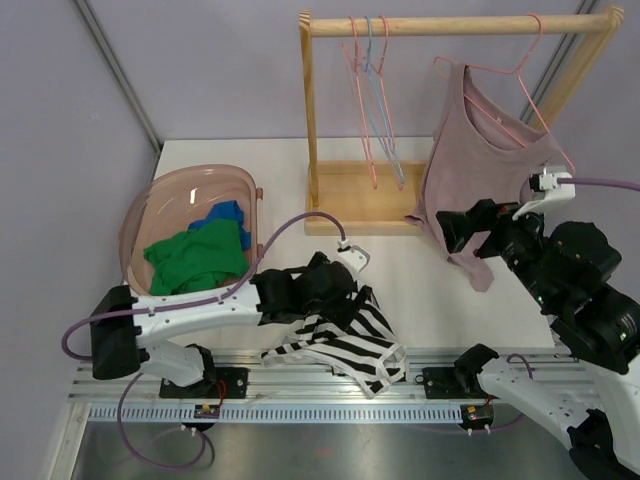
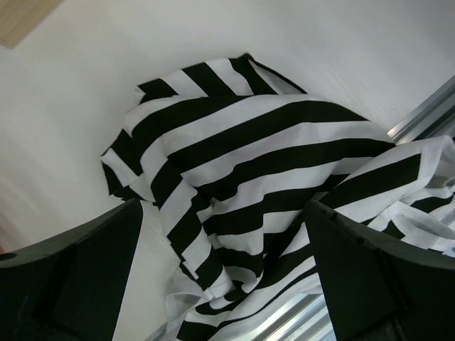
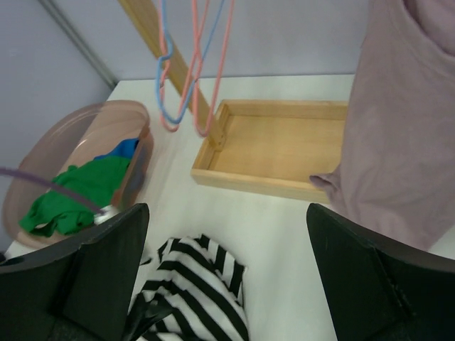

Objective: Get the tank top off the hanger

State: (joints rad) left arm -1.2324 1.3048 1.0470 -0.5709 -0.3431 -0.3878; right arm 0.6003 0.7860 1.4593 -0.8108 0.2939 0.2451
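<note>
Next, my open left gripper comes down onto the bunched folds of the black-and-white striped garment (image 1: pixel 350 345) and closes, because the loose stripes still lie below its fingers.
A mauve tank top (image 1: pixel 470 170) hangs on a pink wire hanger (image 1: pixel 520 78) at the right end of the wooden rail. It also fills the right side of the right wrist view (image 3: pixel 405 128). My right gripper (image 1: pixel 456 230) is open and empty, level with the top's lower left hem; its jaws (image 3: pixel 227 209) stand wide apart with the hem just beyond them. My left gripper (image 1: pixel 345 292) is open and empty, low over a black-and-white striped garment (image 1: pixel 350 345) at the table's near edge. The stripes (image 2: pixel 249 142) lie loose between its jaws (image 2: pixel 222 209).
The wooden rack's tray base (image 1: pixel 360 200) stands at the back, with empty pink and blue hangers (image 1: pixel 375 100) on the rail. A pink basket (image 1: pixel 150 200) holding green cloth (image 1: pixel 195 262) and blue cloth sits at the left. The metal rail (image 1: pixel 300 385) runs along the near edge.
</note>
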